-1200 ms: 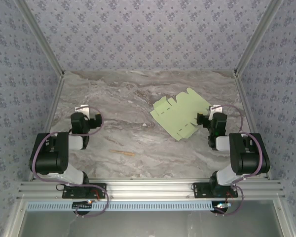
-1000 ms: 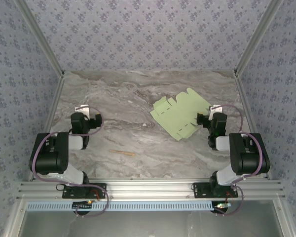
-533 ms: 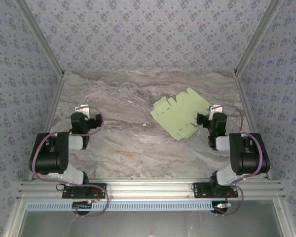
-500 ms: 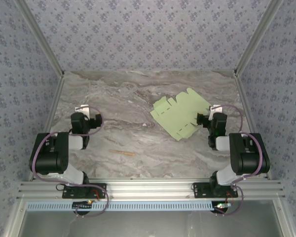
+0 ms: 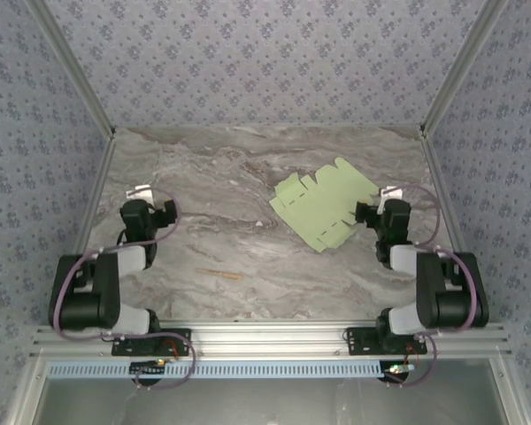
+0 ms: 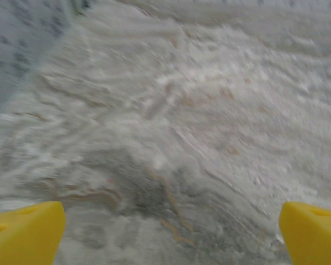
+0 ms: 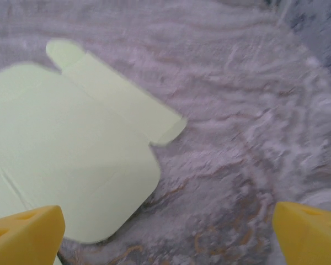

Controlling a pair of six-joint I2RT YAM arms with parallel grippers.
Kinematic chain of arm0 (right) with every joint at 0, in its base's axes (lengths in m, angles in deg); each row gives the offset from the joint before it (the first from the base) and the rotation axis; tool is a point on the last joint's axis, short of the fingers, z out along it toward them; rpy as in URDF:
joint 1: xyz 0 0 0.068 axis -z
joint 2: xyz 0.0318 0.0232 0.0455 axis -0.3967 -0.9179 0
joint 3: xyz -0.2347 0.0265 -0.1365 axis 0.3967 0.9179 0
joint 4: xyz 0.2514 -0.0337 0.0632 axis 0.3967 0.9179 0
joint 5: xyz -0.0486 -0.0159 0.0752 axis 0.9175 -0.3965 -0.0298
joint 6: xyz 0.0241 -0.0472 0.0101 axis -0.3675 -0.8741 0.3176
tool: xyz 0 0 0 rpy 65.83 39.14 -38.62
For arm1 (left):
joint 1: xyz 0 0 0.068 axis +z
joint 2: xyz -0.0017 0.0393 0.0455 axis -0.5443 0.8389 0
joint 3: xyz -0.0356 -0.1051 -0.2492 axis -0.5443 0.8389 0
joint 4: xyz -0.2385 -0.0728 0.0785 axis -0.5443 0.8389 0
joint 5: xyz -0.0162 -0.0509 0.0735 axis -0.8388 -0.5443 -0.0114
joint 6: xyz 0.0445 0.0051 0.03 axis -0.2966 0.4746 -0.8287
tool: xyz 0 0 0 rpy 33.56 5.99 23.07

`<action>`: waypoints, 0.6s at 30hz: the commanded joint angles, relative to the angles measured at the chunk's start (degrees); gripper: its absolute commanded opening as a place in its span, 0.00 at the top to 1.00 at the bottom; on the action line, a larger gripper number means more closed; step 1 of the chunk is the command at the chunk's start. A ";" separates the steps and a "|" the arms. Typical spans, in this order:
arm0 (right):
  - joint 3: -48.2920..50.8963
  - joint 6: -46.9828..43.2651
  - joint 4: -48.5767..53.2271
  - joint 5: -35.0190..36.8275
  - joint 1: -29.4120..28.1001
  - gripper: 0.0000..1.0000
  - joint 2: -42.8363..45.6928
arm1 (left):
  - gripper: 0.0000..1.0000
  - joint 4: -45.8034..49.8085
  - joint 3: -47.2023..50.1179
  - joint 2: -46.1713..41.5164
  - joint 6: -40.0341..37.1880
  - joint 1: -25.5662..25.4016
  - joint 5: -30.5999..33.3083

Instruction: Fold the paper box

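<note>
My right gripper comes down and back onto the sheet's edge beside the slots next, since that edge lies below the open fingers and nearer my base.
The paper box (image 5: 323,205) is a pale green die-cut sheet lying flat and unfolded on the marble table (image 5: 239,177), right of centre. My right gripper (image 5: 374,211) hangs just beyond the sheet's right edge, open and holding nothing. In the right wrist view the paper box (image 7: 66,165) reaches down to the left yellow fingertip (image 7: 25,234), and the gripper (image 7: 165,234) spans bare marble beside it. My left gripper (image 5: 153,211) is at the table's left side, far from the sheet. It stands open (image 6: 168,234) over bare marble.
A thin tan stick (image 5: 219,274) lies near the front of the table, left of centre. Metal frame posts (image 5: 96,190) and patterned walls close in the left, right and back sides. An aluminium rail (image 5: 265,336) runs along the near edge.
The left arm has shifted a little to the left and the right arm a little to the right. Both grippers stay open; the sheet has not moved.
</note>
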 commanded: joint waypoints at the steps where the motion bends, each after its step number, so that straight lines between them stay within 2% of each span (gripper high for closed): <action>1: -5.44 10.21 15.80 7.16 2.22 0.01 9.54 | 0.01 9.26 -3.40 -9.57 8.86 0.55 6.05; 3: -9.49 19.59 28.69 11.45 3.28 0.01 13.87 | 0.01 17.97 -7.40 -12.37 16.22 0.87 1.66; 5: -13.62 20.37 39.48 9.29 2.48 0.01 15.70 | 0.01 22.53 -10.56 -12.14 21.59 0.66 -6.94; 7: -15.22 20.23 45.14 9.03 -2.62 0.01 16.75 | 0.01 21.18 -11.87 -10.14 24.85 -2.00 -15.52; 8: -15.82 20.38 48.26 10.25 -6.53 0.01 16.95 | 0.01 19.89 -12.51 -8.80 24.73 -5.47 -17.88; 10: -17.35 20.98 54.25 12.16 -14.93 0.01 16.02 | 0.01 21.17 -15.17 -5.97 21.59 -13.70 -17.22; 12: -19.38 24.04 60.83 11.29 -19.29 0.01 13.43 | 0.01 25.21 -19.31 -2.25 17.96 -22.23 -14.73; 15: -18.56 27.86 63.17 -0.13 -17.84 0.03 11.14 | 0.02 27.33 -22.87 2.74 17.07 -28.52 -14.24; 18: -15.48 31.20 58.91 -5.08 -18.28 0.07 9.10 | 0.02 26.72 -24.01 5.32 17.88 -30.31 -14.35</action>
